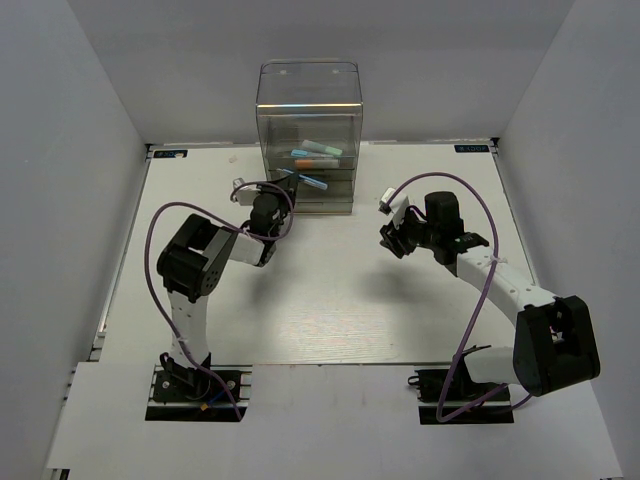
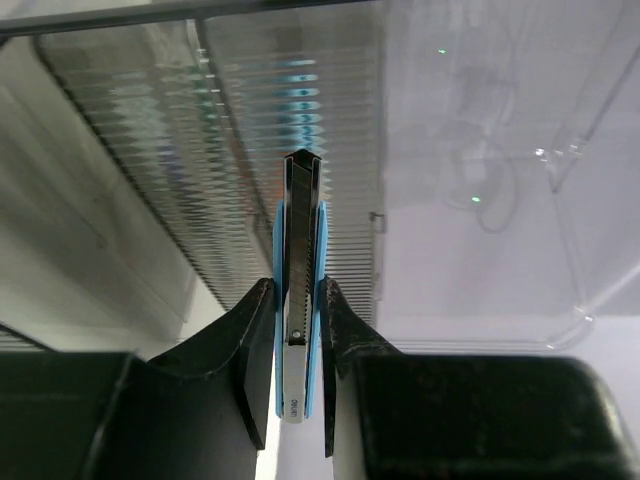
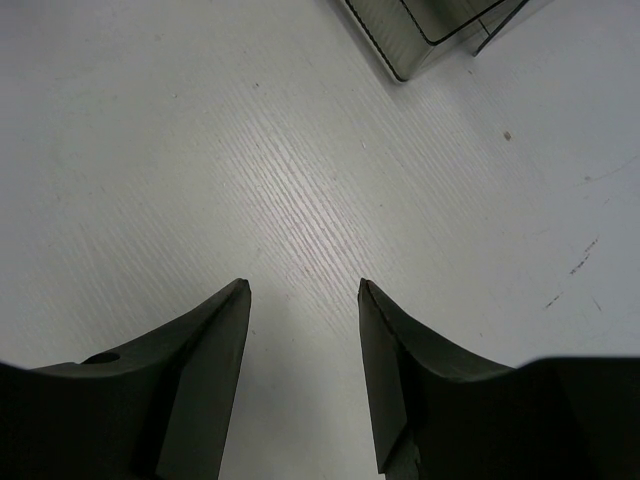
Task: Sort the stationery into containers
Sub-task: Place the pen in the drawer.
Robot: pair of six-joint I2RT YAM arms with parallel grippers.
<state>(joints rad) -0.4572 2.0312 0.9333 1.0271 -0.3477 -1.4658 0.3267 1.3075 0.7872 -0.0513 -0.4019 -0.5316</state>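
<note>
My left gripper lowers to the cabinet's open bottom section [image 1: 334, 191] [image 2: 95, 215] next and releases the blue utility knife inside, since the knife's tip still points at the ribbed drawer front.
A clear cabinet [image 1: 308, 100] with grey-tinted stacked drawers stands at the back of the table. Inside its drawers lie a mint green pen [image 1: 322, 149] and a light blue and orange one [image 1: 312, 161]. My left gripper [image 1: 282, 185] is shut on a slim light blue cutter-like piece [image 1: 308, 181] right at the drawer fronts. In the left wrist view my left gripper [image 2: 296, 284] pinches this blue piece [image 2: 300, 230], its dark tip pointing at the ribbed drawer front [image 2: 200, 150]. My right gripper [image 1: 392, 240] is open and empty over bare table, also in its wrist view [image 3: 304, 286].
The cabinet's lower corner [image 3: 430, 35] shows at the top of the right wrist view. White walls close in the table [image 1: 330, 300] on the left, right and back. Purple cables loop over both arms.
</note>
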